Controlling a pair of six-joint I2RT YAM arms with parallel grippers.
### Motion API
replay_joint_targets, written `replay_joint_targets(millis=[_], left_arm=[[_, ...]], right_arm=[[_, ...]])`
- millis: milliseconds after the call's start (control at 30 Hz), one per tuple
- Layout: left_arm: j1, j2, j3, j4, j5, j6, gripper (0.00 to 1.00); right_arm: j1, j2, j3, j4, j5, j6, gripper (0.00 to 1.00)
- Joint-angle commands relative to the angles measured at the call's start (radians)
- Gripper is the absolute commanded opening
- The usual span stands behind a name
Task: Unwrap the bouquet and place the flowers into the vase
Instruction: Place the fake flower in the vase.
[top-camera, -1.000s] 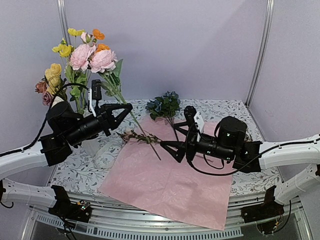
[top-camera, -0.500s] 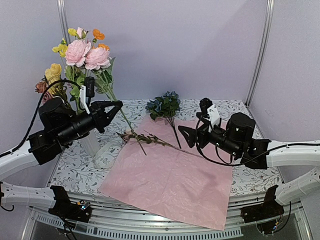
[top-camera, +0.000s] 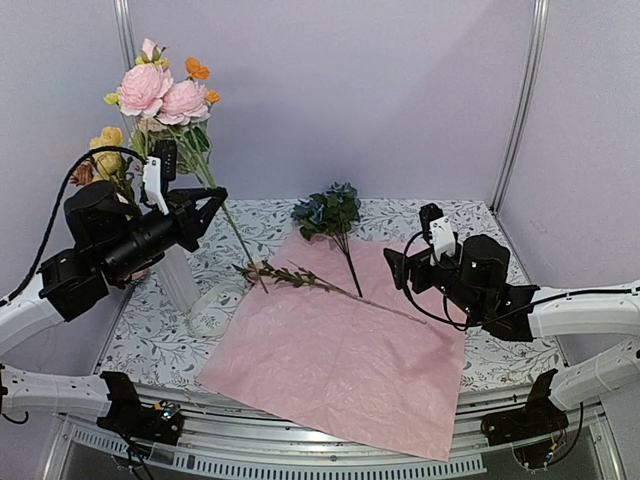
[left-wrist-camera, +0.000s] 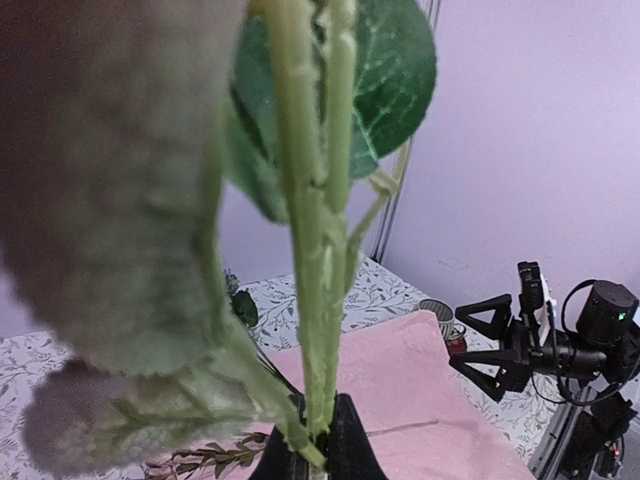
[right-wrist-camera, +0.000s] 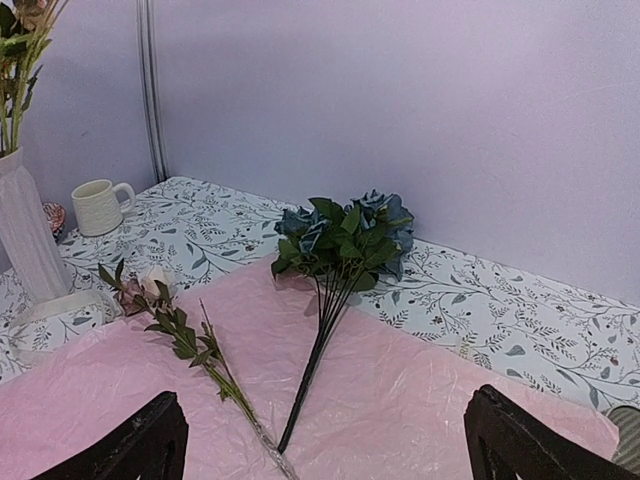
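Note:
I will raise my left gripper over the white vase (top-camera: 178, 275) and lower the stems inside to let them go. The vase stands to the gripper's left in the top view.
My left gripper (top-camera: 214, 198) is shut on the green stems (left-wrist-camera: 312, 250) of a bunch of pink roses (top-camera: 160, 95), held upright in the air just right of the white ridged vase (top-camera: 178, 275). Yellow and mauve flowers (top-camera: 105, 150) stand behind my left arm above the vase. Blue roses (top-camera: 328, 210) (right-wrist-camera: 345, 235) and a small leafy sprig (top-camera: 290, 275) (right-wrist-camera: 180, 340) lie on the flat pink wrapping paper (top-camera: 340, 360). At the paper's right edge my right gripper (top-camera: 397, 268) (right-wrist-camera: 322, 400) hangs open and empty, facing the blue roses.
A cream ribbon (top-camera: 210, 310) lies at the vase's foot. A short cream mug (right-wrist-camera: 98, 205) stands at the back left by the wall. A striped cup (left-wrist-camera: 437, 312) sits near my right arm. Walls close the table at the back and sides.
My left gripper has carried the pink roses up and to the left, closer to the vase. My right arm has drawn back to the right, off the paper's middle, still open.

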Motion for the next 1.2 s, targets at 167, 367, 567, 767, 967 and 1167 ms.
replay_joint_targets(millis=[167, 367, 567, 767, 967, 1167], left_arm=[[0.007, 0.01, 0.13, -0.108, -0.222, 0.188, 0.0], [0.011, 0.018, 0.214, -0.132, -0.426, 0.361, 0.0], [0.018, 0.034, 0.284, -0.088, -0.639, 0.543, 0.0], [0.037, 0.061, 0.318, -0.108, -0.73, 0.609, 0.0], [0.094, 0.052, 0.27, -0.054, -0.674, 0.6, 0.0], [0.165, 0.069, 0.225, -0.031, -0.581, 0.544, 0.0]], right_arm=[[-0.001, 0.031, -0.037, 0.088, 0.007, 0.026, 0.99], [-0.001, 0.024, -0.052, 0.101, -0.002, 0.022, 0.99], [-0.001, 0.024, -0.06, 0.111, -0.006, 0.018, 0.99], [0.0, 0.016, -0.066, 0.111, -0.008, 0.018, 0.99], [-0.001, 0.016, -0.068, 0.114, -0.017, 0.018, 0.99], [0.0, 0.008, -0.074, 0.113, -0.017, 0.019, 0.99]])
